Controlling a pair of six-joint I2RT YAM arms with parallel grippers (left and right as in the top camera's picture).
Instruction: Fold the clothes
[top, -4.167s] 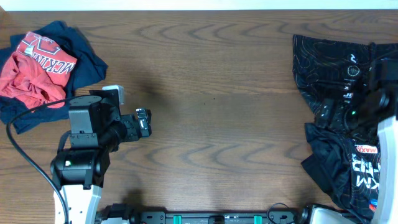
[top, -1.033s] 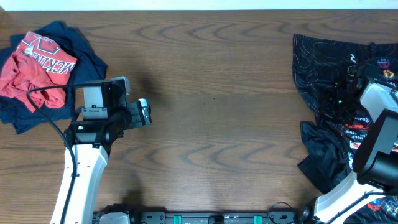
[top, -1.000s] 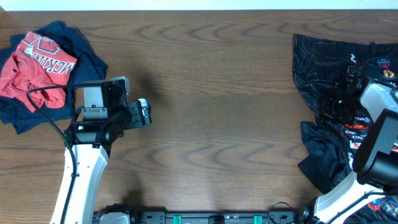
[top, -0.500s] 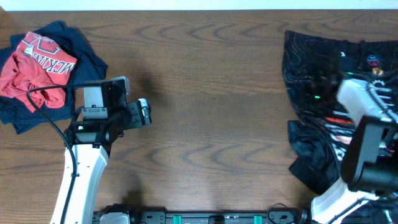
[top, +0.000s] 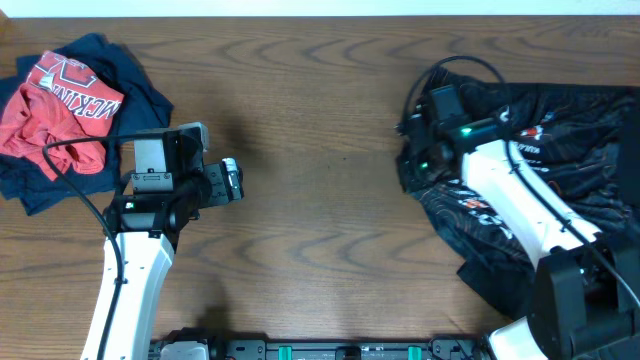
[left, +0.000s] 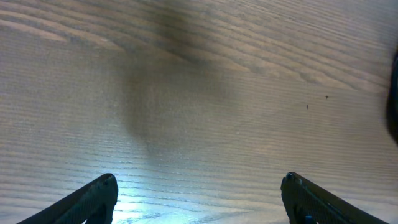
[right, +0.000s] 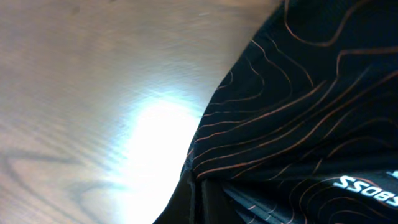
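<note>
The right gripper next draws the pinched edge to the left in the overhead view and back, then opens: the jersey lies bunched beside bare wood.
The black jersey with thin contour lines and small logos lies bunched across the right side of the table. My right gripper is shut on the jersey's left edge. In the right wrist view the contour-print fabric fills the right half and is pinched at the right gripper at the bottom. A red shirt lies on a navy garment at the far left. My left gripper hovers beside that pile and points right. In its own view the left gripper is open over bare wood.
Brown wooden table between the two arms. The table's far edge runs along the top of the overhead view. A black cable loops beside the left arm.
My right arm has swung left from the right edge, dragging the black jersey with it toward the table's middle. The left arm and its open gripper have moved slightly lower.
</note>
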